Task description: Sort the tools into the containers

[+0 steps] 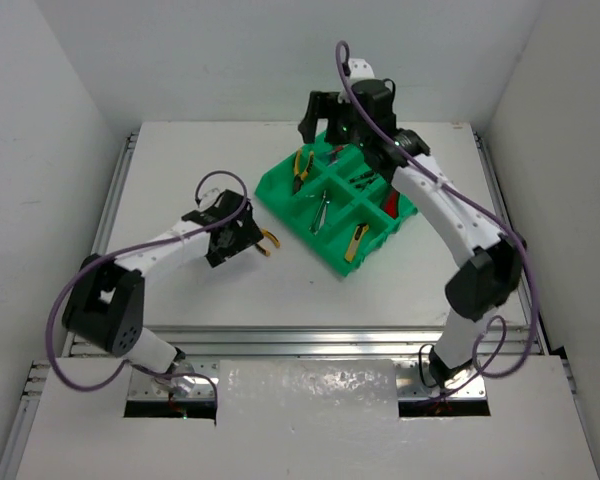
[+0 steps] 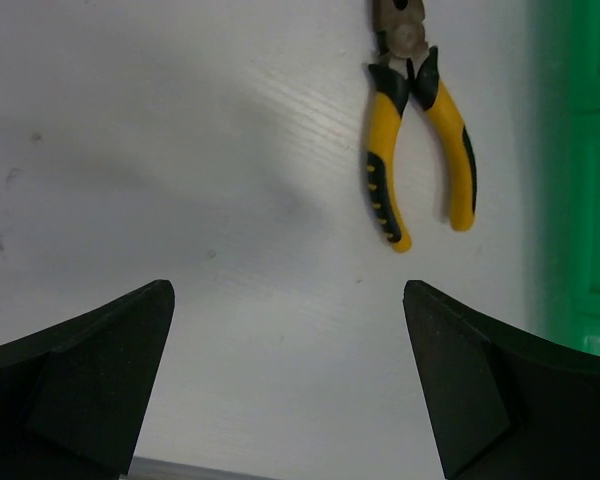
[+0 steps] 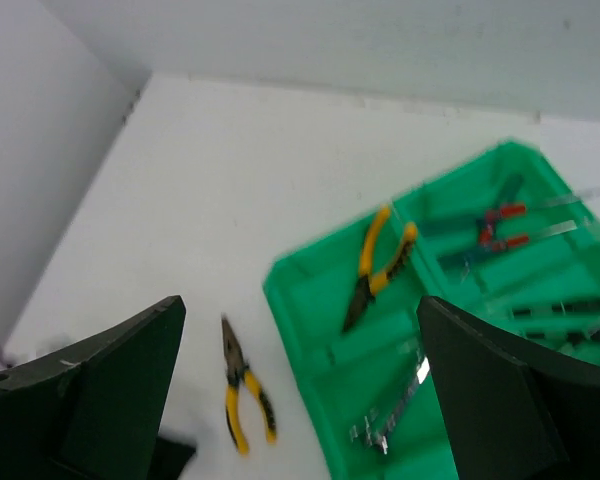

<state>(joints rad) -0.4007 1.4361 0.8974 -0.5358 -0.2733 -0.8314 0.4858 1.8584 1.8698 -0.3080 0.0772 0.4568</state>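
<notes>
My left gripper moves outward and toward the tray (image 1: 282, 213) next, then down past the handles onto the pliers' joint, which is narrower than the splayed handles.
The green organizer tray (image 1: 282, 213) lies mid-table. Its compartments hold yellow-handled pliers (image 1: 300, 168), a metal wrench (image 1: 320, 212), a yellow utility knife (image 1: 357, 242), thin screwdrivers (image 1: 361, 181) and a red-handled tool (image 1: 395, 206). A second pair of yellow-handled pliers (image 1: 269, 240) lies on the table left of the tray. My left gripper (image 1: 238, 240) is open and empty just short of these pliers (image 2: 420, 130), handles towards it. My right gripper (image 1: 321, 122) is open and empty, raised over the tray's far end. Its view shows the tray (image 3: 298, 292) and both pliers (image 3: 380, 262) (image 3: 244, 397), blurred.
White walls close in the table on the left, back and right. The tray's edge (image 2: 580, 160) shows at the right of the left wrist view. A metal rail (image 1: 300, 340) runs along the near table edge by the arm bases.
</notes>
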